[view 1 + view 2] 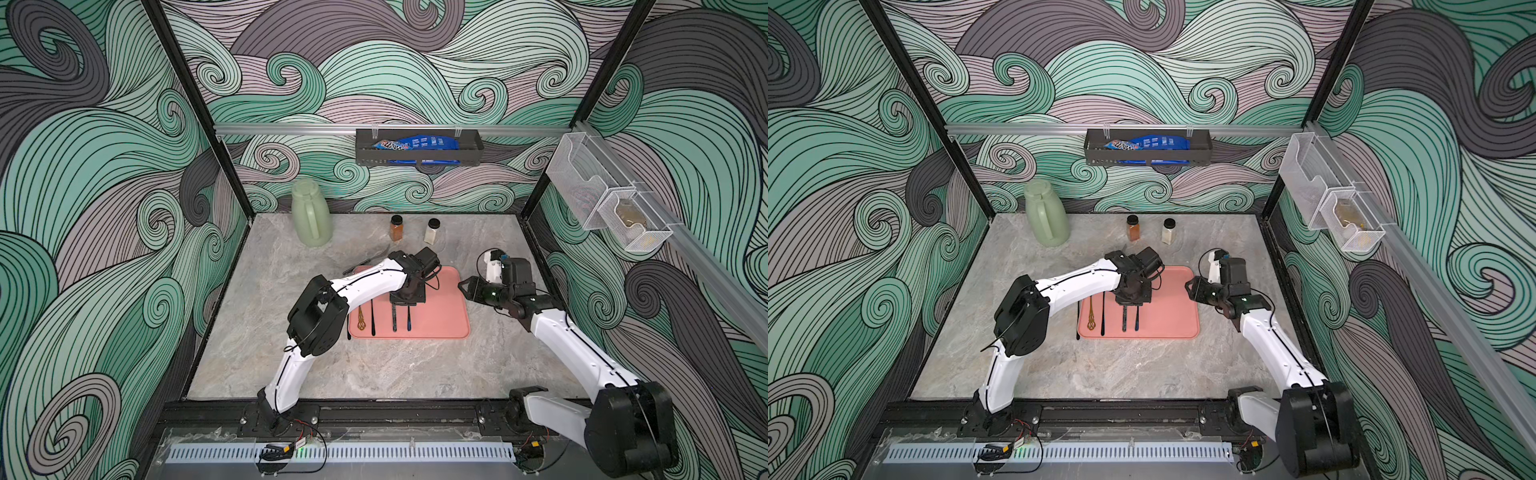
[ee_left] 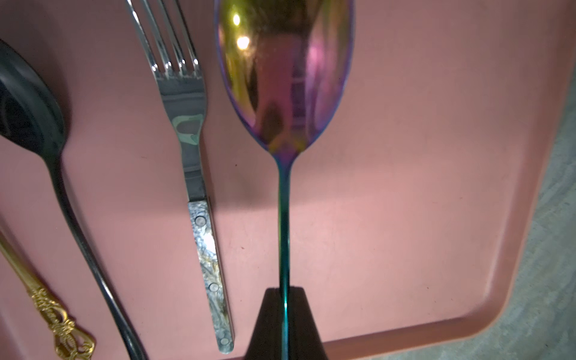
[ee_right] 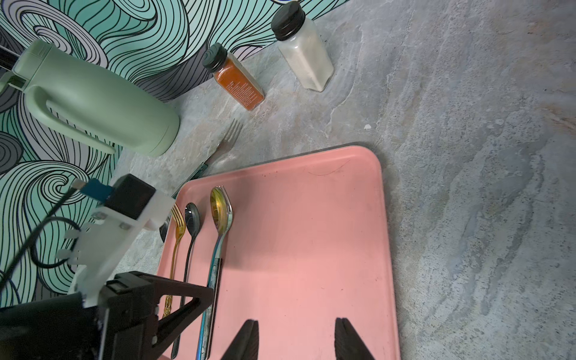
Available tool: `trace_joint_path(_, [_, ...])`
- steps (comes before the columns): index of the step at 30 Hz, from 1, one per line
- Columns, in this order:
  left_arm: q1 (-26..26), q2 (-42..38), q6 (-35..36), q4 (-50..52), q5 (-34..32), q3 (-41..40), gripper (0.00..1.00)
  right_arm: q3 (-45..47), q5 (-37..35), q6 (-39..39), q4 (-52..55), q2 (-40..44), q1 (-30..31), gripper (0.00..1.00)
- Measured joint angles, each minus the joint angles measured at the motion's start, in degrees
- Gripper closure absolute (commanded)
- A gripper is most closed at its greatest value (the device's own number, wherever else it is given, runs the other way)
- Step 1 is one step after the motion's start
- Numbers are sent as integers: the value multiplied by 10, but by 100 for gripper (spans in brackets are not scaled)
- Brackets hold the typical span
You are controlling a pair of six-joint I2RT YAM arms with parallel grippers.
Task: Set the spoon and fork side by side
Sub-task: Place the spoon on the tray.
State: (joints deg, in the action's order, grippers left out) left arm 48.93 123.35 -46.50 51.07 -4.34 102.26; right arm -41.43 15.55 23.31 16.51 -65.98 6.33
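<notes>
My left gripper should next lower the iridescent spoon onto the bare tray (image 1: 402, 319) beside the fork's marbled handle and let it go, because the spoon is still hanging above.
My left gripper (image 2: 285, 299) is shut on the thin teal handle of an iridescent spoon (image 2: 285, 78). The spoon points away from me over the pink tray (image 2: 436, 187). Close beside it, and parallel, a silver fork (image 2: 199, 187) with a marbled handle lies on the tray. In both top views the two handles, spoon (image 1: 409, 322) and fork (image 1: 394, 322), stick out side by side below the left gripper (image 1: 405, 305). My right gripper (image 3: 296, 324) is open with nothing in it, raised by the tray's right edge and apart from the cutlery.
A black spoon (image 2: 31, 109) and a gold fork (image 2: 53, 311) lie at the tray's left side. Another fork (image 3: 224, 143) rests on the table behind the tray. A green pitcher (image 1: 311, 216) and two spice bottles (image 1: 396, 228) (image 1: 432, 231) stand at the back.
</notes>
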Motion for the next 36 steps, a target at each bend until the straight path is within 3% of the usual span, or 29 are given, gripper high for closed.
trace_joint_path(12, [0, 49, -28, -18, -12, 0, 97, 0, 15, 0, -1, 3, -3, 56])
trace_joint_path(17, [0, 52, -36, -21, -12, 0, 69, 0, 19, 0, -1, 3, -3, 56])
trace_joint_path(20, [0, 52, -36, -17, -12, 1, 57, 0, 20, 0, -1, 3, -3, 56])
trace_joint_path(25, [-1, 38, -26, 2, -18, 1, 47, -5, 26, 11, 1, 1, -3, 56])
trace_joint_path(31, [-13, -77, -3, 24, -44, -32, 47, -63, 16, 40, 13, -38, 16, 56])
trace_joint_path(36, [-56, -241, 9, 33, -62, -124, 47, -161, -17, 78, 18, -118, 104, 56])
